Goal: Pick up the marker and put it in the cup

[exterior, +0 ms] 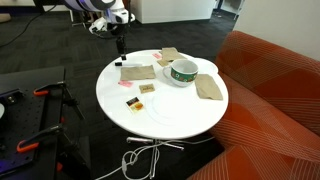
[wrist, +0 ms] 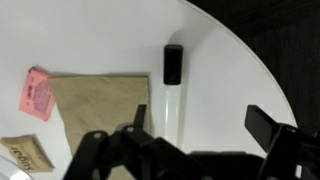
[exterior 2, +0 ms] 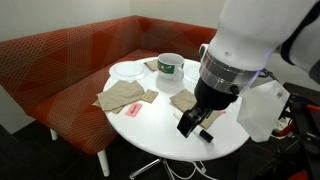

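Note:
To get the marker, my gripper should lower slightly onto the marker's pale body [exterior: 131, 65] [wrist: 172, 113] first, then close its fingers there.
The marker [wrist: 171, 85] lies on the white table near its edge; it has a black cap and a pale body. In the wrist view it runs down between my fingers, close to the left one. My gripper [wrist: 200, 125] is open and empty, hovering just above it. In an exterior view the gripper [exterior: 120, 45] hangs over the marker [exterior: 121, 63] at the table's edge. The green cup [exterior: 183, 72] with a white inside stands across the table, apart from the gripper. In the other exterior view the cup [exterior 2: 171, 66] is behind my gripper [exterior 2: 195, 122], and the marker is visible.
Flat tan squares [exterior: 138, 73] [exterior: 210, 87] lie on the round white table [exterior: 165, 115]. One tan square [wrist: 95, 100] is beside the marker, with a pink block [wrist: 38, 93] next to it. A red sofa [exterior 2: 60, 60] curves around the table.

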Robot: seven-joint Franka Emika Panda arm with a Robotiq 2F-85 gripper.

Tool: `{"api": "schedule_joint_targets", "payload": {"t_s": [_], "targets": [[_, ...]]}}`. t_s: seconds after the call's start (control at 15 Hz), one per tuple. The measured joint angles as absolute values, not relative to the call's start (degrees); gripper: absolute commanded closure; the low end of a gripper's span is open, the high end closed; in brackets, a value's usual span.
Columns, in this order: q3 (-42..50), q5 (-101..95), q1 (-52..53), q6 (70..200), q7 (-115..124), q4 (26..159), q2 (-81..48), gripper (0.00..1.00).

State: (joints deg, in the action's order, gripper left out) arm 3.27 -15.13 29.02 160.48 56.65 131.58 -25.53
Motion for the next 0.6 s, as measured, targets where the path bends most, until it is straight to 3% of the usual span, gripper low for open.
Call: {"api": "schedule_joint_targets", "payload": {"t_s": [0.6], "targets": [[3.68, -15.01, 29.08, 160.48, 56.64, 129.88, -28.23, 0.00]]}}
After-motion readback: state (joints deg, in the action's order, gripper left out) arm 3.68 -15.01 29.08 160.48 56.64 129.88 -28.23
